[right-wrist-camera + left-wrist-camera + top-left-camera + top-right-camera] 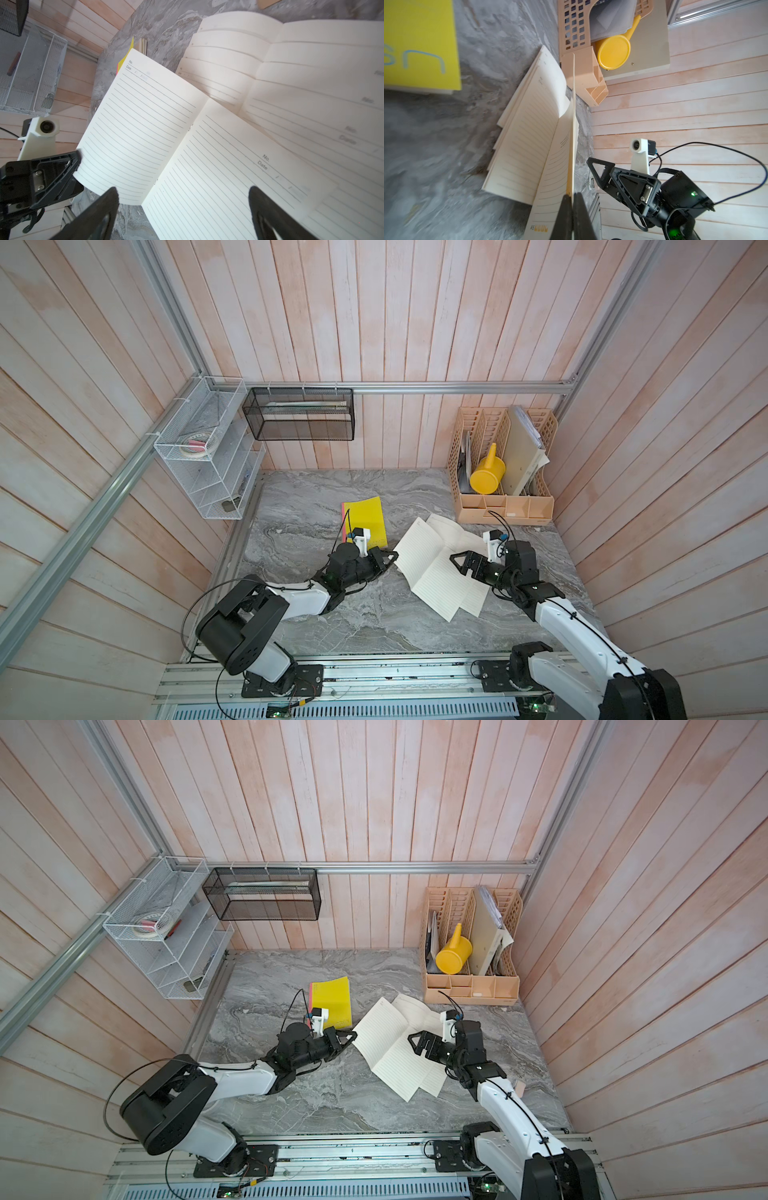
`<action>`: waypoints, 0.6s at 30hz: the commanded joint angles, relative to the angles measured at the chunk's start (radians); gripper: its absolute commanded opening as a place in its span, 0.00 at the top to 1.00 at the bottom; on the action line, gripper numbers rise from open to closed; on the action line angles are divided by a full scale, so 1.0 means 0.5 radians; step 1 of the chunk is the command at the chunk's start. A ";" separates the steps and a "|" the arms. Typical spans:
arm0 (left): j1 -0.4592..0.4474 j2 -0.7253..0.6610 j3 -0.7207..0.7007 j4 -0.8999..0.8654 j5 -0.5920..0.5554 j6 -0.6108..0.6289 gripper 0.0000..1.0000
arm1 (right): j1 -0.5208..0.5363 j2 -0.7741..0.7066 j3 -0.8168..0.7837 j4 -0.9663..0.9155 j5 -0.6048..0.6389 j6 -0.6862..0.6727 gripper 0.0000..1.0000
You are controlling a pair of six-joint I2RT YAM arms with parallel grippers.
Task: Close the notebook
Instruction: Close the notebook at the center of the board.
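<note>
My left gripper draws the pinched leaf back next, then releases it, then pushes it toward the notebook's fold [429,566] with open fingers, since it still stands apart from the facing page.
The notebook [432,572] lies open on the marble table, showing cream lined pages, in both top views [390,1048]. My left gripper [390,558] is shut on the outer edge of its left-hand leaf. In the left wrist view the black fingers [564,209] pinch that thin leaf [572,145], which is raised off the table. My right gripper [459,566] hovers open above the right-hand page. In the right wrist view its jaws stand wide apart over the lined paper [207,166], with nothing between them.
A yellow booklet [365,522] lies just behind the left gripper. At the back right stands a beige desk organiser [505,502] holding a yellow watering can [487,475]. A white wire rack [208,460] and a black mesh basket [299,414] hang on the walls.
</note>
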 commanded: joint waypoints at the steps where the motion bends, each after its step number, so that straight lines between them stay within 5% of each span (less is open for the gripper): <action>1: 0.010 -0.188 -0.087 -0.352 -0.214 0.198 1.00 | 0.137 0.042 -0.049 0.147 0.045 0.149 0.02; 10: 0.068 -0.775 -0.228 -0.930 -0.418 0.322 1.00 | 0.414 0.079 -0.207 0.426 0.063 0.364 0.02; 18: 0.070 -0.930 -0.353 -1.004 -0.402 0.259 1.00 | 0.638 0.317 -0.096 0.590 0.107 0.426 0.02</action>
